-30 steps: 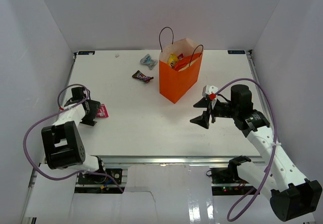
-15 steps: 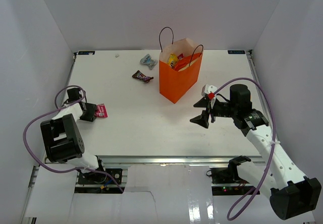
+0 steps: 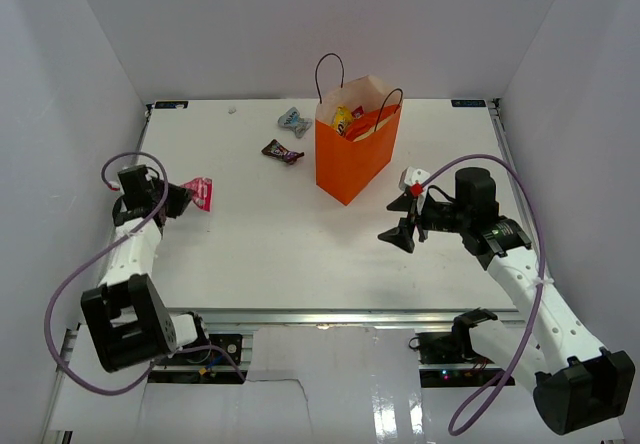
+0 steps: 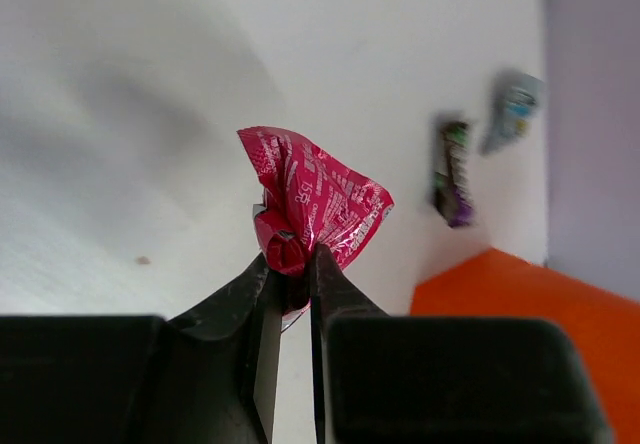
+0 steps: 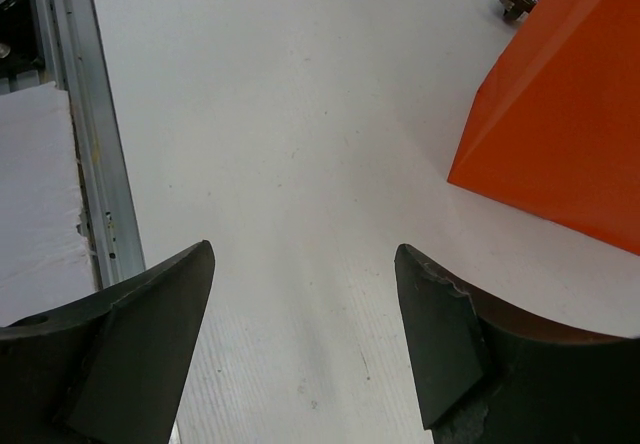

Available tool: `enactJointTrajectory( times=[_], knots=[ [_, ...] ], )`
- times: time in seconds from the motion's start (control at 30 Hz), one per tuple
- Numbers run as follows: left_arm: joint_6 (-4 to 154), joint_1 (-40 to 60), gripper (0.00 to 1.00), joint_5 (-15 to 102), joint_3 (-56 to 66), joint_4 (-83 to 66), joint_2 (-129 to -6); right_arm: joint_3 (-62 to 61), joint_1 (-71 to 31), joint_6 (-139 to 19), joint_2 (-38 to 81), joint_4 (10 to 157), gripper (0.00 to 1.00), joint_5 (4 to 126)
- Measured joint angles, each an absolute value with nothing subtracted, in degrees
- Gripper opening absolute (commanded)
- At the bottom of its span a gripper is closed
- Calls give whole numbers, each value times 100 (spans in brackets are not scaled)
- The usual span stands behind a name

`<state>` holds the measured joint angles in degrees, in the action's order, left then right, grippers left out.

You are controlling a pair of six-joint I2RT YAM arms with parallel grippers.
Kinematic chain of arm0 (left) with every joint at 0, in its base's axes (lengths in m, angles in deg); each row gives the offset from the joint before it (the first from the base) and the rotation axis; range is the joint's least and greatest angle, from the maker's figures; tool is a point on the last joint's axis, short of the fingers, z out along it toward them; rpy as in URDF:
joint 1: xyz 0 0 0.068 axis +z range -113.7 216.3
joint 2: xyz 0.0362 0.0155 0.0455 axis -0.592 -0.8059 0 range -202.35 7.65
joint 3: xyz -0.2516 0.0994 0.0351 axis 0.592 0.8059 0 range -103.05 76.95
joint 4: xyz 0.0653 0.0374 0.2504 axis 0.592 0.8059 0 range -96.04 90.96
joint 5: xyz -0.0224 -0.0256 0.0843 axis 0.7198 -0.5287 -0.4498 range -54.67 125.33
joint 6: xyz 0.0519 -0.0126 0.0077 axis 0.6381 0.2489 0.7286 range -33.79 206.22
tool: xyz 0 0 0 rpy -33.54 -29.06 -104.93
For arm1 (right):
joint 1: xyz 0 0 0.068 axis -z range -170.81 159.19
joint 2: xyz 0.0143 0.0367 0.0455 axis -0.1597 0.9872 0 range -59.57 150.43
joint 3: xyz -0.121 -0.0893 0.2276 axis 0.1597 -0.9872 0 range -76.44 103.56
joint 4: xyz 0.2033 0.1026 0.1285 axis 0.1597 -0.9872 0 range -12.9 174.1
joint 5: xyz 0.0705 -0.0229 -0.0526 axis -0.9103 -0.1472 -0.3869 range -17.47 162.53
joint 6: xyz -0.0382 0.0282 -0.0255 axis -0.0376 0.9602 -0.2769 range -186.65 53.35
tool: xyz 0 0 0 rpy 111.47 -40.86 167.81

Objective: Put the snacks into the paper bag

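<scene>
The left gripper needs to lift outward and to the right in the top view, over the paper bag's opening (image 3: 358, 116), to release the pink packet (image 3: 200, 193), since the opening faces up.
My left gripper (image 3: 185, 198) (image 4: 292, 256) is shut on a crumpled pink packet (image 4: 312, 207) (image 3: 200, 193), held just off the table at the left. The orange paper bag (image 3: 355, 154) (image 4: 520, 289) stands upright at mid-table with a yellow packet and other snacks (image 3: 347, 120) showing inside. A small brown candy bar (image 3: 283, 151) (image 4: 452, 169) and a silvery-blue wrapper (image 3: 293, 119) (image 4: 512, 109) lie on the table left of the bag. My right gripper (image 3: 404, 220) (image 5: 305, 254) hangs open and empty over bare table, right of the bag's corner (image 5: 560, 134).
White walls enclose the white table (image 3: 270, 254). A metal rail (image 5: 85, 134) runs along the near edge by the right gripper. The left arm's purple cable (image 3: 75, 254) loops beside its base.
The left gripper has shut on the pink packet and lifted it, drawing back toward the left and away from me. The right arm has barely moved.
</scene>
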<state>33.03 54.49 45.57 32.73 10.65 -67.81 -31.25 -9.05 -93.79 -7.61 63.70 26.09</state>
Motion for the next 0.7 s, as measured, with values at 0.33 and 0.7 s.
enactJointTrajectory(
  times=[0.33,0.7],
  knots=[
    [4566,3036,11,5644,2353,-216,-5813,-3134,-405,-9429,-525,6372,79,2782],
    [5873,982,11,5180,-198,-517,-7330,-3223,227,-9429,-433,6458,79,2732]
  ],
)
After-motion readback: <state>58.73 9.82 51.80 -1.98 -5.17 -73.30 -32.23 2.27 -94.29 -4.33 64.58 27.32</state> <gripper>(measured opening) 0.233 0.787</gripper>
